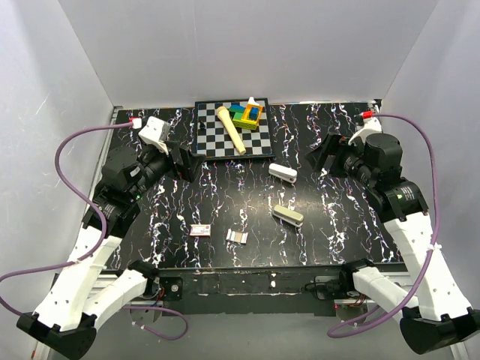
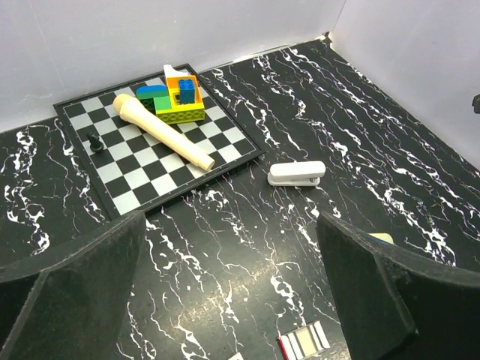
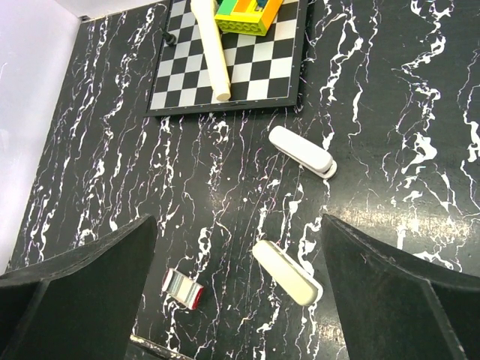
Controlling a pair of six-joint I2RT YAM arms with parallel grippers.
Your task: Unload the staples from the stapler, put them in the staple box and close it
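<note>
My right gripper comes back down onto the cream stapler (image 1: 288, 215) (image 3: 286, 271) next and turns to match its slant. The cream stapler lies below and to the gripper's left in the top view.
Two staplers lie shut on the black marbled table: a white stapler (image 1: 282, 172) (image 2: 297, 173) (image 3: 302, 151) and a cream stapler (image 1: 288, 215) (image 3: 286, 271), whose tip peeks past a finger (image 2: 382, 238). My left gripper (image 1: 184, 161) (image 2: 232, 285) hangs open over the table's left side, nothing between its fingers. My right gripper (image 1: 322, 157) (image 3: 236, 285) hangs open at the right, above and apart from both staplers. A small silvery-striped packet with a red edge (image 1: 237, 237) (image 2: 306, 341) (image 3: 182, 289) lies near the front; I cannot tell whether its stripes are staples.
A small red-and-white box (image 1: 200, 230) lies left of the striped packet. A chessboard (image 1: 210, 142) (image 2: 135, 180) (image 3: 255, 71) at the back carries a cream rolling-pin-like peg (image 1: 231, 129), coloured blocks (image 1: 247, 114) and a black pawn (image 2: 94, 141). White walls enclose the table.
</note>
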